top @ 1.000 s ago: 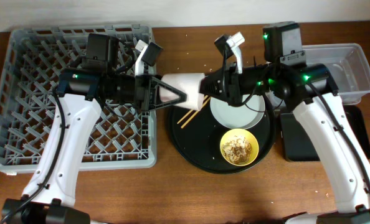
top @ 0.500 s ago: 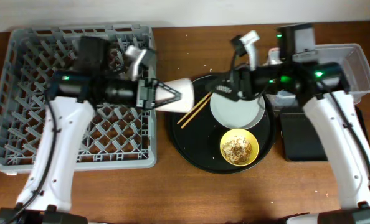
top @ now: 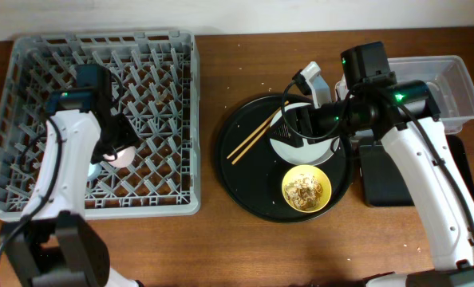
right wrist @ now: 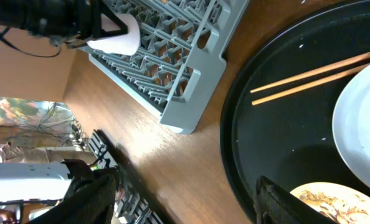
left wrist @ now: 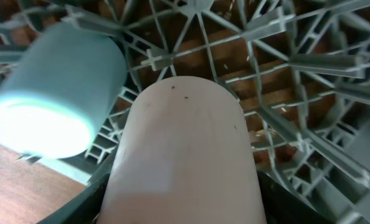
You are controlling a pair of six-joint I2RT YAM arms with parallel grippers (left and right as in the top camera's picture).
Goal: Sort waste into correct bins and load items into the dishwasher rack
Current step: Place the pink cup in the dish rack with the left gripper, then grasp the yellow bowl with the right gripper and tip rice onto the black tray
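Noodle scraps cover the middle of the yellow bowl, so my right gripper should move back from over the plate (top: 301, 150) and down onto the yellow bowl's rim facing the rack.
Over the front middle of the grey dishwasher rack (top: 165, 199) my left gripper (top: 123, 154) is shut on the small pink cup (left wrist: 185, 155), which fills the left wrist view. Beside it, the small blue cup (left wrist: 57, 93) stands upside down on the lattice. My right gripper (top: 291, 127) hangs open over the pale grey plate (top: 301, 150), with nothing between its fingers (right wrist: 85, 199). Two wooden chopsticks (top: 253, 137) lie on the tray left of the plate. The yellow bowl (top: 306, 188) holds tan noodle scraps.
Plate, bowl and chopsticks rest on a large round black tray (top: 245, 187). A clear tub (top: 454, 88) stands at the far right, with a black rectangular tray (top: 385, 179) in front of it. Crumbs dot the wooden table (top: 221, 247) behind the round tray.
The right gripper has let go of the pink cup and drawn back over the plate. The left gripper has closed on the cup and carried it left over the rack.
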